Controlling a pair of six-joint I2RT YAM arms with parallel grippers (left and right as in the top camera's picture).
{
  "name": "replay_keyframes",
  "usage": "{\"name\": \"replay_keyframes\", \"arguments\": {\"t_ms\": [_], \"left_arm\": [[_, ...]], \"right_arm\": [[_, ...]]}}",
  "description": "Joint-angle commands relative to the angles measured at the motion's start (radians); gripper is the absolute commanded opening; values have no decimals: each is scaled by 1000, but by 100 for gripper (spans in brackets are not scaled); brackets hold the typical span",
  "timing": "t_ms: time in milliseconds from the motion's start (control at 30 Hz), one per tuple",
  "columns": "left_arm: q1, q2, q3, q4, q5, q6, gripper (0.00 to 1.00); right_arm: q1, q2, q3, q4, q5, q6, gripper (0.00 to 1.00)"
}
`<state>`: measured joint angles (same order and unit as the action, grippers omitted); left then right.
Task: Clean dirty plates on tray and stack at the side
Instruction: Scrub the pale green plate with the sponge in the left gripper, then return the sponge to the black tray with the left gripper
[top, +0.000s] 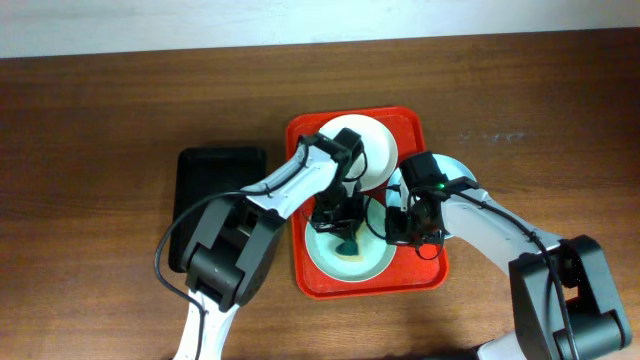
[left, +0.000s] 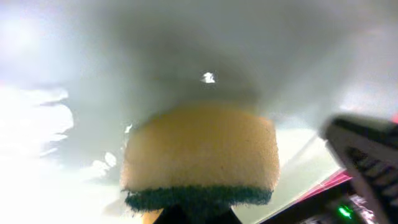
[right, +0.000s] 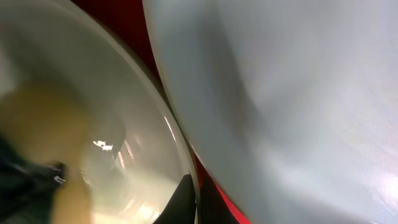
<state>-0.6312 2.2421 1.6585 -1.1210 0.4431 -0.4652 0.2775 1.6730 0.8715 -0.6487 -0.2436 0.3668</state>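
Next, my left gripper lifts off the front plate and moves past the red tray's edge, then lowers the sponge onto the black tray.
The red tray (top: 300, 150) holds a white plate (top: 378, 150) at the back and a pale mint plate (top: 375, 262) at the front. A third pale plate (top: 462, 172) lies by the tray's right edge, partly under my right arm. My left gripper (top: 340, 228) is shut on a yellow sponge with a green pad (left: 199, 155) and presses it on the front plate (left: 74, 74). The sponge shows in the overhead view (top: 348, 246). My right gripper (top: 402, 228) is shut on the front plate's right rim (right: 177, 143), one finger inside it (right: 186, 199).
A smaller black tray (top: 220, 190) lies on the brown table left of the red tray. In the right wrist view a second plate (right: 298, 93) fills the right side, with a strip of red tray (right: 214, 183) between the plates.
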Motion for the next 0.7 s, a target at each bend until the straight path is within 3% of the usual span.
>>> {"name": "replay_keyframes", "arguments": {"t_ms": [0,133,200,300,467,667], "left_arm": [[23,29,102,-60,-321,-21,0],[0,29,157,-107,-556,-24,0],[-7,29,164,-120,-584,-23,0],[-9,28,177,-149,-566,-23,0],[14,9,271,-239,-376,15,0],[161,-115,368,-370,-392,63,0]], "right_arm": [[0,28,-2,-2,54,8,4],[0,28,-2,-2,54,8,4],[0,28,-2,-3,53,8,4],[0,28,-2,-8,54,8,4],[0,28,-2,-10,54,8,4],[0,28,-2,-14,53,-19,4]]}}
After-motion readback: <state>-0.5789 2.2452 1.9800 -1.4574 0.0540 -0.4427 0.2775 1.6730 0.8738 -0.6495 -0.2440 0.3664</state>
